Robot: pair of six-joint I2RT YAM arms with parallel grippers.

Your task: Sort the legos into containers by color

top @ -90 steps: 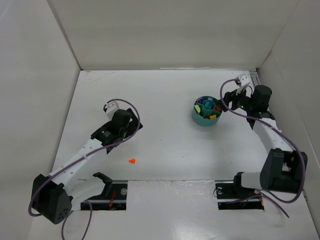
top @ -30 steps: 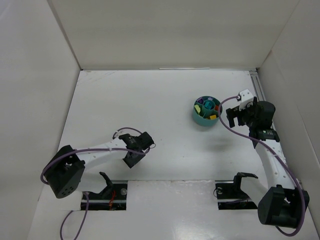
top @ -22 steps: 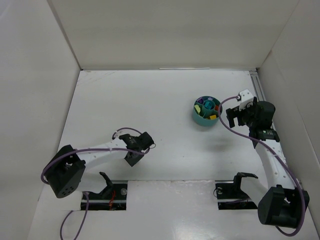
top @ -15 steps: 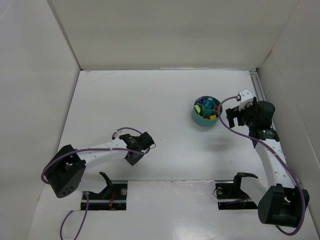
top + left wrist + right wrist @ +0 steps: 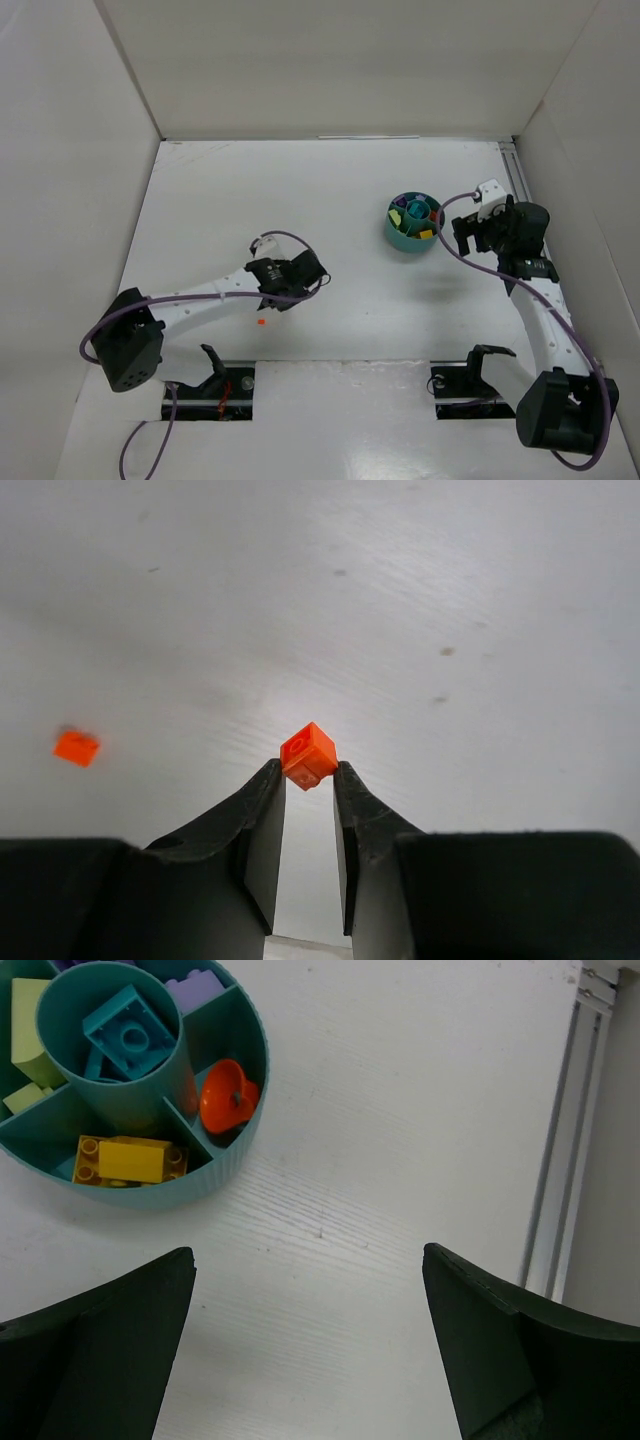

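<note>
The robot will next move its left gripper outward, toward the right in the top view, over the round orange piece's section to let go of the brick, since their colors match.
My left gripper [image 5: 308, 776] is shut on a small orange brick [image 5: 308, 753], pinched at the fingertips and held above the white table. A second small orange brick [image 5: 76, 747] lies on the table to its left, also seen near the front edge [image 5: 260, 323]. In the top view the left gripper [image 5: 305, 272] hangs left of centre. The teal cup [image 5: 405, 243] stands at the right. Its compartments [image 5: 245, 1125] hold a teal brick [image 5: 130, 1025], a yellow brick [image 5: 130, 1158], a round orange piece [image 5: 228, 1097], purple [image 5: 195, 985] and pale green [image 5: 25, 1030] bricks. My right gripper [image 5: 308, 1260] stands open, to the right of the cup.
White walls enclose the table on three sides. A metal rail [image 5: 560, 1130] runs along the right wall close to the right arm. Two black mounts [image 5: 215, 370] sit at the near edge.
The left gripper has shut on an orange brick, lifted it and moved right. One orange brick stays on the table. The right arm has moved.
</note>
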